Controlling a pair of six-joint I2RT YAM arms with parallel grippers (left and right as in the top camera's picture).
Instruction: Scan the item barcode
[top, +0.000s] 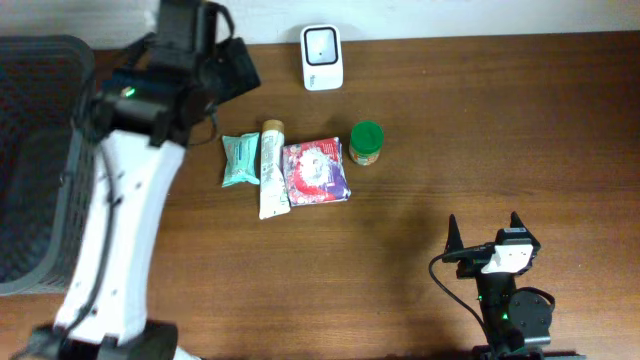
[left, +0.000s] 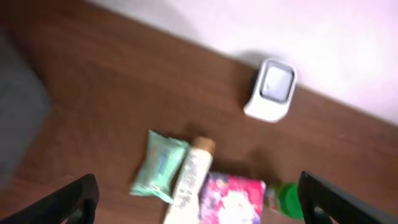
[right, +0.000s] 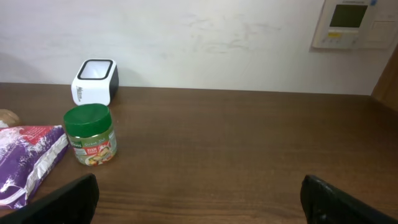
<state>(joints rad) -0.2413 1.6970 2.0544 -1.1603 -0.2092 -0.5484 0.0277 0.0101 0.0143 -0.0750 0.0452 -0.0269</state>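
Next, my left gripper will swing back over the opening of the dark mesh basket (top: 32, 180) (left: 18, 112), below and to its left in the overhead view, and descend inside to close.
A white barcode scanner (top: 322, 57) (left: 270, 90) (right: 94, 81) stands at the table's back edge. In front of it lie a green wipes pack (top: 240, 160) (left: 160, 165), a white tube (top: 272, 170) (left: 191, 177), a pink-purple packet (top: 316, 171) (left: 232, 200) (right: 28, 158) and a green-lidded jar (top: 366, 143) (left: 286, 200) (right: 91, 134). My left gripper (top: 228, 68) (left: 199, 208) hangs open and empty above the table, behind and left of the items. The right gripper (top: 484, 232) (right: 199, 202) is open and empty near the front right, pointing toward the back wall.
A dark mesh basket (top: 40, 160) (left: 18, 118) fills the left edge of the table. A wall panel (right: 354, 23) shows on the white wall behind the table. Bare wood lies between the right gripper and the items.
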